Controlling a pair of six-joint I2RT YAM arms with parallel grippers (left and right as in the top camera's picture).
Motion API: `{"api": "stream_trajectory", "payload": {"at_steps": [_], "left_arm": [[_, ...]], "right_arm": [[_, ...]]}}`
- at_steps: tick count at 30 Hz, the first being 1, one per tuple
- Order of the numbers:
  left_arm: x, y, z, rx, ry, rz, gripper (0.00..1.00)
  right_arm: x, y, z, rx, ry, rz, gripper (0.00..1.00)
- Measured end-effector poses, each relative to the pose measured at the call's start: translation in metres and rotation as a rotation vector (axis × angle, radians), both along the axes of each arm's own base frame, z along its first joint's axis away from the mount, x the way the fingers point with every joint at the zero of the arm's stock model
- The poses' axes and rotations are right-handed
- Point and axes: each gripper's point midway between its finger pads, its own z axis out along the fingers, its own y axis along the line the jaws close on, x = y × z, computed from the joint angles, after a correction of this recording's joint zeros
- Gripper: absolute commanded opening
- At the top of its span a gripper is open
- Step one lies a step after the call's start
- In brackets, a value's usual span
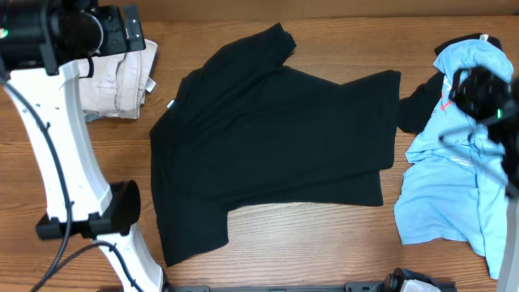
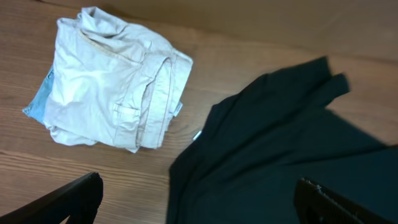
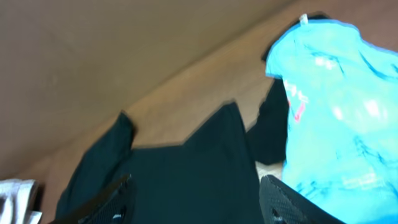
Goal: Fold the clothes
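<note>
My left gripper moves down and back onto the cloth near the end of the near sleeve next, since that sleeve sticks out toward my base.
A large black short-sleeved T-shirt (image 1: 276,134) lies spread on the wooden table, collar to the left with a small white label (image 1: 171,103). It also shows in the left wrist view (image 2: 280,155) and the right wrist view (image 3: 186,180). My left gripper (image 2: 199,199) is open and empty, held high above the shirt's collar edge; in the overhead view it is at the top left (image 1: 122,32). My right gripper (image 3: 196,199) is open and empty, high over the shirt's right side; in the overhead view it is at the right (image 1: 482,89).
A folded cream-beige garment (image 1: 122,77) lies at the back left, also in the left wrist view (image 2: 112,87). A light blue shirt with a red mark (image 1: 454,174) is heaped at the right, over another dark cloth (image 1: 418,105); it also shows in the right wrist view (image 3: 342,118).
</note>
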Motion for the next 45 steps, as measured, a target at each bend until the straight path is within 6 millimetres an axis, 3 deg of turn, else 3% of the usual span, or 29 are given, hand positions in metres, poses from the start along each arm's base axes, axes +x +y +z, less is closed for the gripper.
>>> {"api": "stream_trajectory", "payload": {"at_steps": [5, 7, 8, 10, 13, 15, 19, 23, 27, 31, 37, 45], "left_arm": [[-0.037, -0.014, 0.034, -0.011, -0.068, 0.000, 1.00], [-0.067, -0.019, 0.050, -0.007, -0.096, 0.002, 1.00], [-0.077, -0.019, 0.053, -0.009, -0.104, 0.013, 1.00], [-0.112, -0.015, 0.044, -0.016, -0.054, 0.061, 1.00], [-0.152, -0.010, 0.026, -0.029, -0.002, 0.134, 1.00], [-0.170, -0.006, 0.007, -0.037, 0.044, 0.183, 1.00], [-0.178, -0.003, -0.048, -0.060, 0.164, 0.268, 1.00], [-0.171, -0.002, -0.126, -0.093, 0.325, 0.377, 1.00], [-0.177, -0.008, -0.198, -0.142, 0.461, 0.470, 1.00], [-0.189, -0.024, -0.253, -0.231, 0.547, 0.488, 0.97], [-0.223, -0.036, -0.310, -0.278, 0.674, 0.502, 0.96], [-0.255, -0.039, -0.349, -0.273, 0.753, 0.504, 0.96]], "right_arm": [[-0.055, 0.016, -0.020, 0.051, 0.145, -0.008, 0.71], [-0.070, 0.021, -0.028, 0.064, 0.181, -0.010, 0.72], [-0.078, 0.023, -0.033, 0.070, 0.198, -0.011, 0.77], [-0.092, 0.027, -0.042, 0.077, 0.211, -0.014, 0.99], [-0.105, 0.033, -0.049, 0.087, 0.176, -0.017, 1.00], [-0.102, 0.039, -0.050, 0.117, 0.114, 0.001, 1.00], [-0.086, 0.055, -0.061, 0.198, 0.057, 0.082, 1.00], [-0.077, 0.067, -0.093, 0.285, 0.117, 0.136, 1.00], [-0.077, 0.072, -0.127, 0.333, 0.220, 0.155, 1.00], [-0.076, 0.071, -0.150, 0.359, 0.311, 0.148, 0.99], [-0.068, 0.064, -0.176, 0.358, 0.412, 0.131, 0.95], [-0.060, 0.058, -0.197, 0.359, 0.485, 0.116, 0.92]]}}
